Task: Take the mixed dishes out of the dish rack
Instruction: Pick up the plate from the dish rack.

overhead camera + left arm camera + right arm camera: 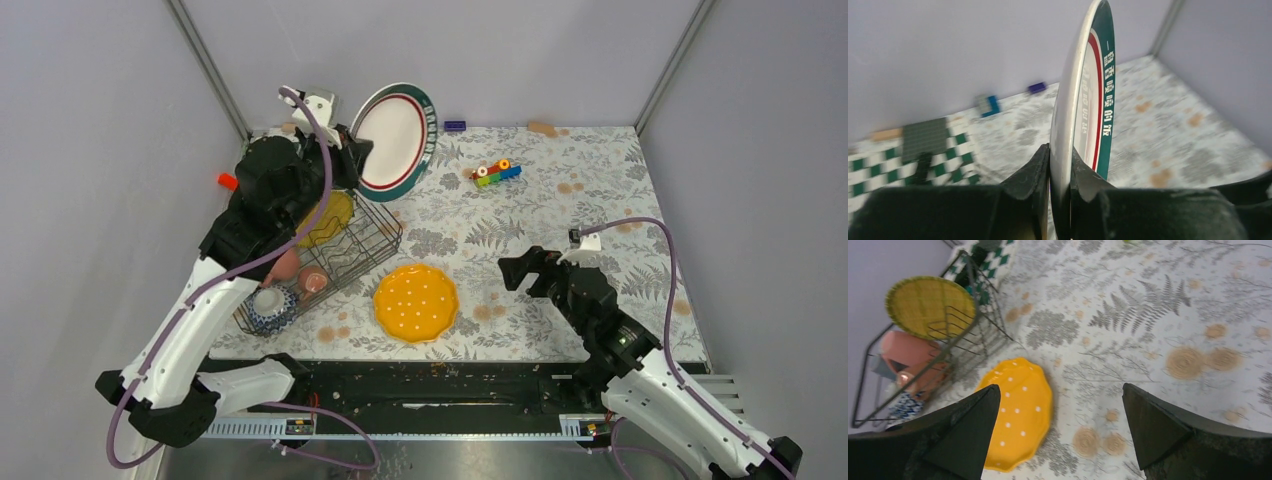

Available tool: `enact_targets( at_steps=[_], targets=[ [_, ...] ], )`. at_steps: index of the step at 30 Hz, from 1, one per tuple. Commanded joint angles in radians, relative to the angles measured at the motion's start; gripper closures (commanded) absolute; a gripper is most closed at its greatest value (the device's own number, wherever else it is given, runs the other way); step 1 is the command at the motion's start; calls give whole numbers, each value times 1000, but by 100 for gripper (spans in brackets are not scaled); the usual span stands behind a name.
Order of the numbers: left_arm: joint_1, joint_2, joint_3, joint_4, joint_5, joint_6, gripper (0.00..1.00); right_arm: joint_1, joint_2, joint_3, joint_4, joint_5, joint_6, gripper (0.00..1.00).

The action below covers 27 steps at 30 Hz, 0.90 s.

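The white plate's rim is free opposite my left gripper, so my right gripper will go left in the top view, onto that free rim (431,128).
My left gripper (352,150) (1060,150) is shut on the edge of the white plate with a green-and-red rim (395,140) (1083,100) and holds it upright in the air above the back end of the black wire dish rack (372,250) (964,335). In the rack are a yellow plate (330,215) (928,305), two pink cups (285,265) (905,347) and a blue-and-white patterned bowl (270,305) (904,406). A yellow dotted plate (416,301) (1018,410) lies flat on the table right of the rack. My right gripper (525,270) (1060,405) is open and empty, just right of the yellow plate.
Coloured toy bricks (497,172) lie at the back middle, with a purple brick (455,125) and a tan object (542,128) along the back wall. A green-and-white chequered board (908,150) lies behind the rack. Grey walls close in on three sides.
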Motion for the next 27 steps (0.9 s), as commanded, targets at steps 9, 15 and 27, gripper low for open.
enact_targets(
  at_steps=[9,15,27],
  targets=[
    [4,-29,-327,556,311,-572,100,3,-20,-49,422,-149,160,0],
    [5,-34,-494,744,590,-617,100,4,-42,-46,430,-164,175,0],
    [5,-27,-582,750,897,-548,100,3,77,1,508,-278,205,45]
  ],
)
